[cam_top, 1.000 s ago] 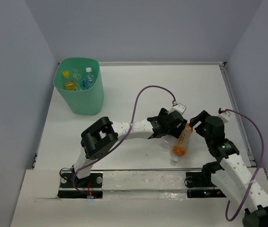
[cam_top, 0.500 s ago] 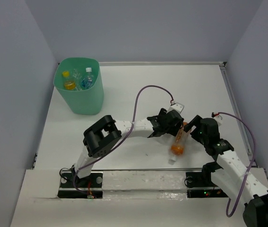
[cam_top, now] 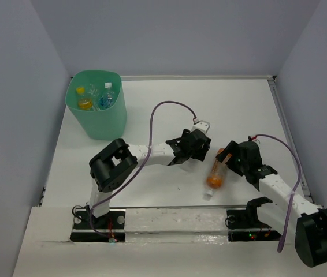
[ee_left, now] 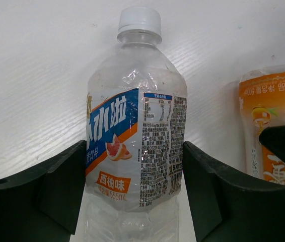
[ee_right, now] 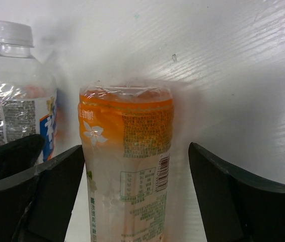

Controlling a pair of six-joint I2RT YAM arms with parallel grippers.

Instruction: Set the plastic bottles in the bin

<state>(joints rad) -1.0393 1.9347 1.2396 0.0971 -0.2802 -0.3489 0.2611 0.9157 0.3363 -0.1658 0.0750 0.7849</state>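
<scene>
Next, I raise my left gripper and carry the blue-labelled bottle over the bin's opening (cam_top: 95, 92), then release it, as the bin stands to the gripper's left in the top view.
My left gripper (cam_top: 190, 145) (ee_left: 135, 148) is shut on a clear blue-labelled plastic bottle (ee_left: 132, 126) with a white cap; both fingers (ee_left: 57, 186) press its sides. In the top view the gripper mostly hides that bottle. An orange-labelled bottle (cam_top: 215, 175) (ee_right: 127, 161) lies on the table just to its right, also in the left wrist view (ee_left: 271, 126). My right gripper (cam_top: 227, 157) (ee_right: 136, 148) is open and straddles it, with a gap on the right side. The mint-green bin (cam_top: 110, 124) stands at the far left and holds several bottles (cam_top: 106, 98).
Grey walls enclose the white table (cam_top: 238, 109) on three sides. A purple cable (cam_top: 166, 109) loops above the left arm and another (cam_top: 288, 156) over the right arm. The blue-labelled bottle (ee_right: 11, 111) shows left of the orange one in the right wrist view.
My left gripper has moved left and slightly back with the blue-labelled bottle. My right gripper has come forward and left around the orange bottle, which shifted slightly.
</scene>
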